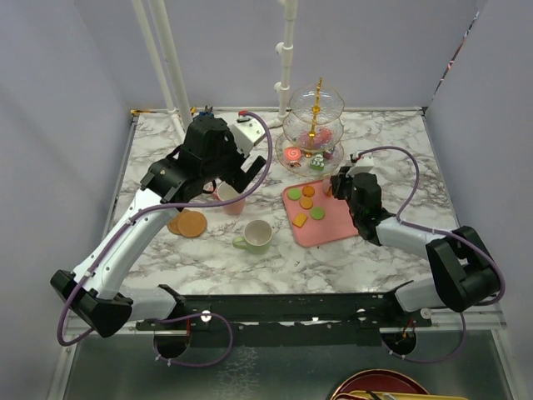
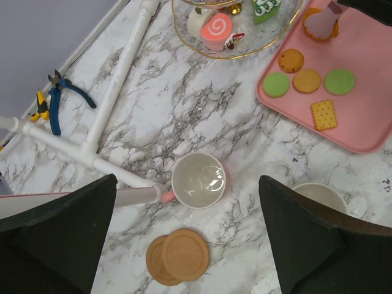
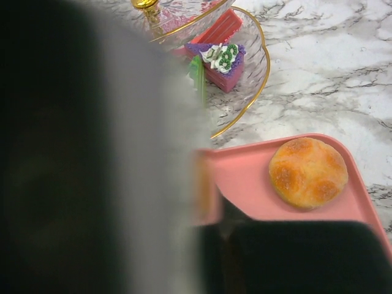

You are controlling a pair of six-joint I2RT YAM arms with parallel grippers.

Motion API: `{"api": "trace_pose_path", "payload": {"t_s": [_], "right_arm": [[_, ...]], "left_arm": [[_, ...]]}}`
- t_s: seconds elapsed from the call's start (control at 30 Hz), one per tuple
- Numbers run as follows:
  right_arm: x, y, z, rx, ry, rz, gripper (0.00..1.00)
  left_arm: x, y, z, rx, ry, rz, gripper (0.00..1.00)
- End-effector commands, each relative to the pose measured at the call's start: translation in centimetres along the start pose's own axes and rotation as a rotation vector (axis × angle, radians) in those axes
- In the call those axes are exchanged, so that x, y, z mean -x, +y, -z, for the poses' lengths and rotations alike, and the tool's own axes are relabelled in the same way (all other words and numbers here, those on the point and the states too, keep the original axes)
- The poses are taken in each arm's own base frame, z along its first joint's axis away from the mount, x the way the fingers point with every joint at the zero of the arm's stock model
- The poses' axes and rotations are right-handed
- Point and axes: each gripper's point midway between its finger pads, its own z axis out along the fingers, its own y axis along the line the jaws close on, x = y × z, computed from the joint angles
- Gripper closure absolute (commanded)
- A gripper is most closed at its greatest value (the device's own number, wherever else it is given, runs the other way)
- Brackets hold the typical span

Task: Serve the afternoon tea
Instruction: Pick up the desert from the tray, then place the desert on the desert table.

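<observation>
Next, the right gripper moves up off the pink tray [image 1: 333, 229] and outward, over the glass stand's middle shelf [image 1: 330, 132] to release there, as small cakes occupy the stand's bottom shelf.
The glass three-tier stand [image 1: 317, 107] with its gold stem rises at the back, small cakes [image 2: 217, 30] on its bottom tier. My left gripper [image 1: 236, 180] hangs open above the pink mug [image 2: 199, 180], nothing between its fingers. Two brown coasters [image 2: 177, 256] overlap just in front of that mug. The pale-green mug [image 1: 257, 237] stands to their right. My right gripper [image 1: 337, 185] is low at the pink tray's [image 1: 333, 229] far right corner. Its jaws are close together around a blurred pink-and-orange sliver [image 3: 206, 187]. A round golden bun [image 3: 308, 171] lies beside them.
Several flat green and orange biscuits [image 2: 306, 81] lie on the tray. White pipe [image 2: 116, 82] and blue-handled pliers [image 2: 61, 101] lie at the back left. Grey walls close in the table on three sides.
</observation>
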Motion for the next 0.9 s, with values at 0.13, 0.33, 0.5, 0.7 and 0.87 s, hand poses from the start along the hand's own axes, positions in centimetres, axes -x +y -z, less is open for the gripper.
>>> {"api": "trace_pose_path", "payload": {"t_s": [0.13, 0.33, 0.5, 0.7, 0.87], "right_arm": [[3.8, 0.3, 1.7, 0.025, -0.052, 0.015, 0.94], [7.3, 1.3, 3.9, 0.073, -0.115, 0.027, 0.94], [12.4, 2.3, 5.3, 0.112, -0.204, 0.059, 0.94], [16.7, 2.8, 5.7, 0.114, -0.28, 0.104, 0.93], [18.6, 2.4, 3.9, 0.057, -0.336, 0.174, 0.93]], "left_arm": [[-0.3, 0.8, 1.2, 0.044, 0.0, -0.026, 0.01], [-0.2, 0.5, 1.1, 0.025, -0.007, -0.027, 0.01], [0.2, 0.7, 1.2, 0.029, -0.016, -0.034, 0.01], [0.2, 0.7, 1.5, 0.03, -0.019, -0.036, 0.01], [0.2, 0.7, 1.7, 0.031, -0.022, -0.04, 0.01]]}}
